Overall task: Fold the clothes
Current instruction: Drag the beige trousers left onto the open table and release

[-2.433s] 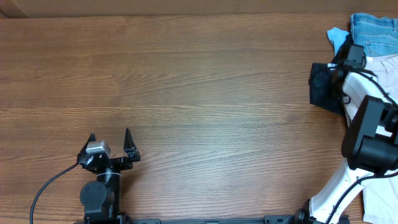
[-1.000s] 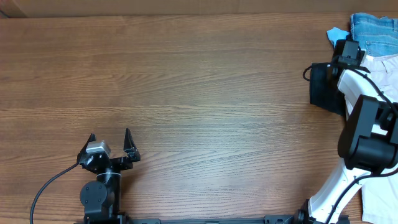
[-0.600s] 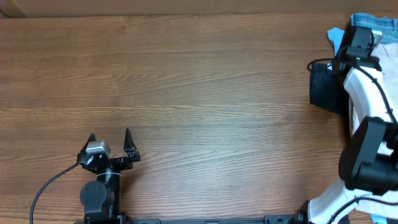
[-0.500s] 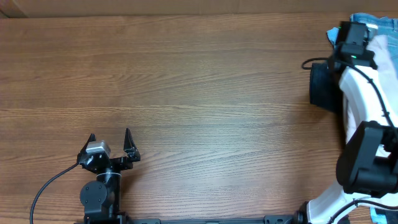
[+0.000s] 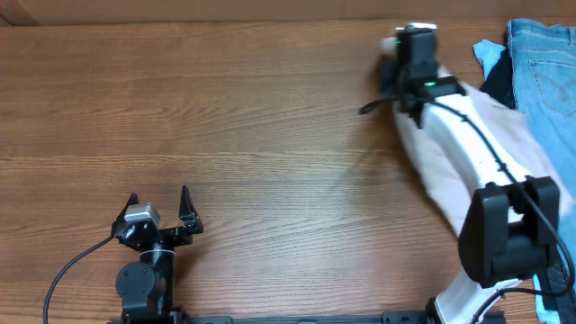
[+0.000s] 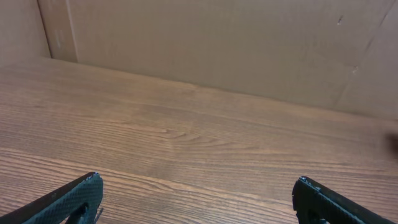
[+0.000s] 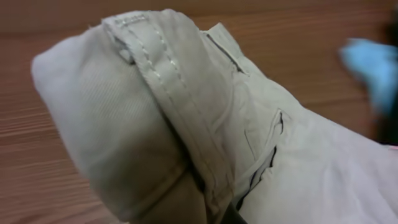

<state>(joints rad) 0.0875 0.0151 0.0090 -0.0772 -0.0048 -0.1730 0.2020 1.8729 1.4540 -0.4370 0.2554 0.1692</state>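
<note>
I'll next swing the held clothes to my right gripper's left in the overhead view, then down to release over clear bare wood.
The clothes are a beige garment with stitched seams, bunched up and filling the right wrist view. My right gripper is shut on them, and the fabric hides its fingers. From overhead the clothes trail under the right arm from the back of the table towards the right edge. My left gripper rests open at the front left, far from the garment. In the left wrist view the left gripper has only bare wood between its fingertips.
Blue jeans lie at the right edge, with a light blue cloth and a dark garment beside them. A cardboard wall runs along the table's far edge. The wooden table stretches between the arms.
The right arm has swung left from the pile at the right edge, dragging the beige clothes out over the table. The left arm has not moved.
</note>
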